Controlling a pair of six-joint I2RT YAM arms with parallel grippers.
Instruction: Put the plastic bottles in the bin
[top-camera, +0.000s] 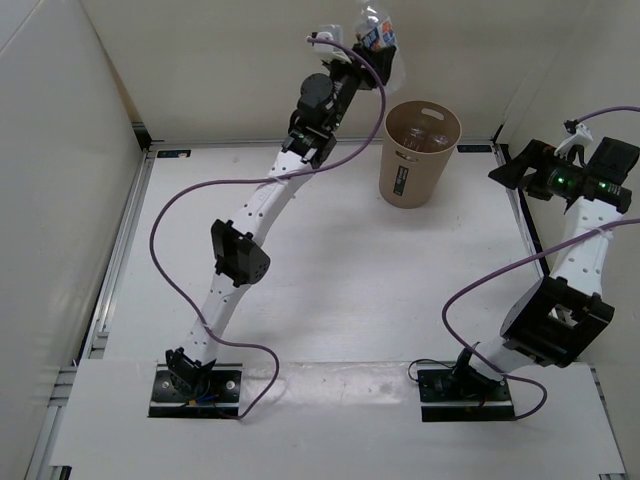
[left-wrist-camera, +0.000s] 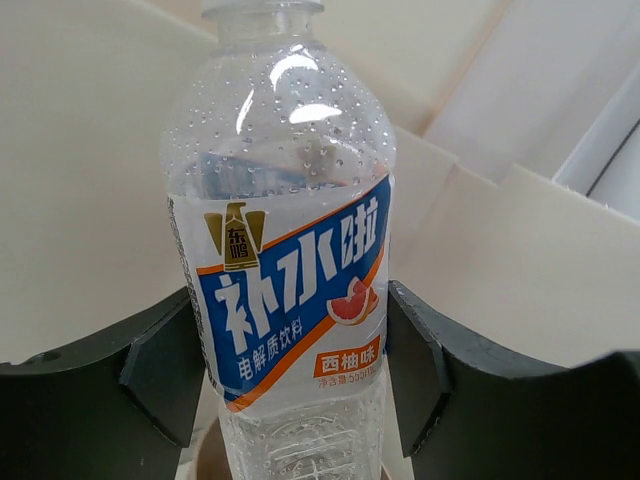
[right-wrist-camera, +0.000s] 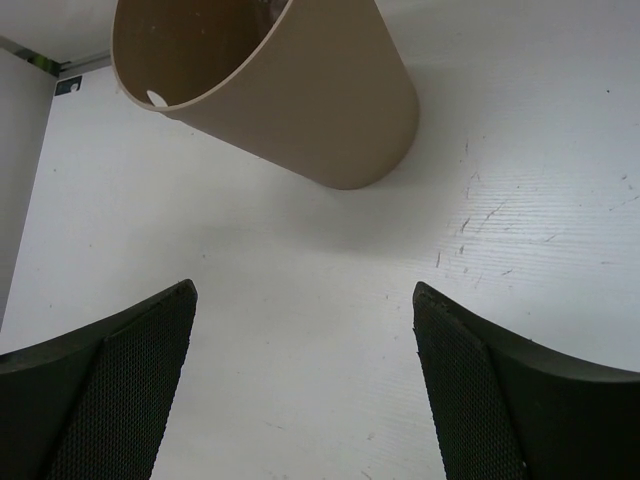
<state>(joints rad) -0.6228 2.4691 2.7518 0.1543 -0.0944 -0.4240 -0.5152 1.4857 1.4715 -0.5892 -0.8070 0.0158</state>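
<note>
My left gripper is holding the bottle and will next move down and to the right in the top view to let go of it, because the bin's open top (top-camera: 422, 127) (left-wrist-camera: 211, 460) is below it on that side.
My left gripper (top-camera: 372, 52) is raised at the far side, just left of the bin's rim, and is shut on a clear plastic bottle with a blue, white and orange label (top-camera: 378, 32). In the left wrist view the bottle (left-wrist-camera: 285, 290) stands upright between my fingers (left-wrist-camera: 160, 375), its neck at the top edge. The tan bin (top-camera: 418, 152) stands upright at the far right of the table; some clear bottles lie inside it. My right gripper (top-camera: 512, 168) is open and empty to the right of the bin, which shows in the right wrist view (right-wrist-camera: 300, 95).
White walls close the table on three sides. A metal rail (top-camera: 118, 240) runs along the left edge. Purple cables (top-camera: 200, 195) hang from both arms.
</note>
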